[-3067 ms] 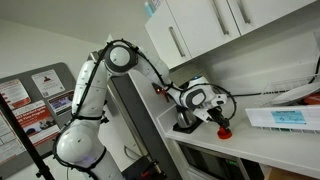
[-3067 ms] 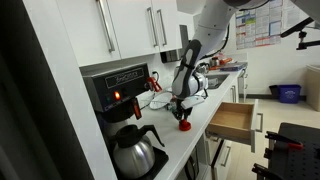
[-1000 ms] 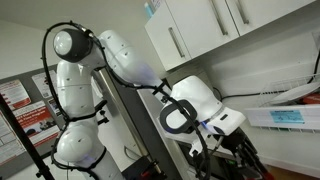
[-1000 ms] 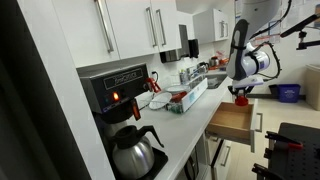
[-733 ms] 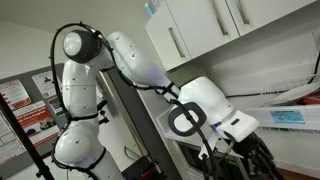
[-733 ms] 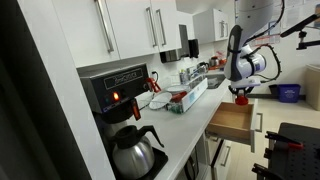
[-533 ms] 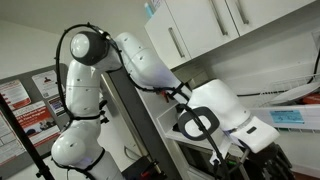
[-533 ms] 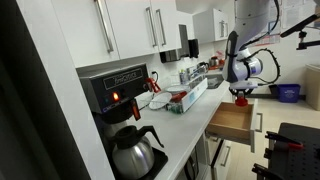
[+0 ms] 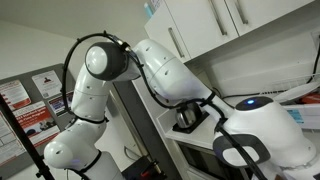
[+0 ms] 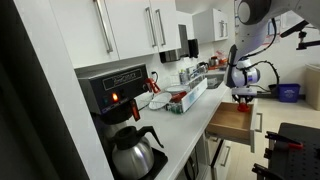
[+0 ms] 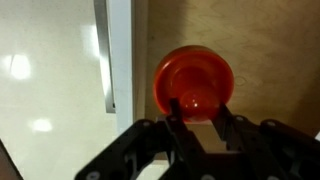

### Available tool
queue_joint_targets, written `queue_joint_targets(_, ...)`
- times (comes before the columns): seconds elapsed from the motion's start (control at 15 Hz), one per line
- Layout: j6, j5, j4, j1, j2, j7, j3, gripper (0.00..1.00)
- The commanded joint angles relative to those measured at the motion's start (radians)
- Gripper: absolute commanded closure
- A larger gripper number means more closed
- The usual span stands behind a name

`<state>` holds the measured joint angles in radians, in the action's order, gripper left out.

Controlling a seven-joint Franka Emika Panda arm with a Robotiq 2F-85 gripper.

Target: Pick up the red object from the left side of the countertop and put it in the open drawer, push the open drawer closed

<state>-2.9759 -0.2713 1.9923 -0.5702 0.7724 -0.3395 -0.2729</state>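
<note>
The red object hangs high beside the drawer's white side, so the gripper will move away from that side and down to the drawer's wooden bottom next.
In the wrist view the red object (image 11: 194, 82), round and glossy, sits between my gripper's fingers (image 11: 198, 112), which are closed against it. It hangs over the wooden bottom of the open drawer (image 11: 270, 60), beside the drawer's white wall (image 11: 120, 50). In an exterior view my gripper (image 10: 243, 96) holds a small red thing above the open drawer (image 10: 232, 122), which sticks out from the counter front. In the exterior view from the robot's side the arm's wrist (image 9: 255, 140) fills the lower right and hides the gripper and the drawer.
A coffee machine (image 10: 118, 92) with a metal pot (image 10: 135, 152) stands on the countertop (image 10: 180, 120). Clutter lies further along the counter. White wall cabinets (image 10: 140, 30) hang above. A blue bin (image 10: 287, 92) stands on the floor beyond.
The arm has carried the red object from the counter out over the open drawer and lowered it slightly. In the close exterior view the wrist has swung nearer to the camera.
</note>
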Motion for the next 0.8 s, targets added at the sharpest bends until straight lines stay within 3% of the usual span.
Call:
queue_joint_targets(0.0, 0.088, -0.032, -0.157, -0.018, 0.110, 0.008, 0.008, 0.89)
queue_joint_targets(0.27, 0.157, -0.032, -0.281, 0.007, 0.209, -0.024, -0.010, 0.89)
queue_joint_targets(0.73, 0.182, -0.031, -0.418, 0.084, 0.346, -0.109, -0.057, 0.89)
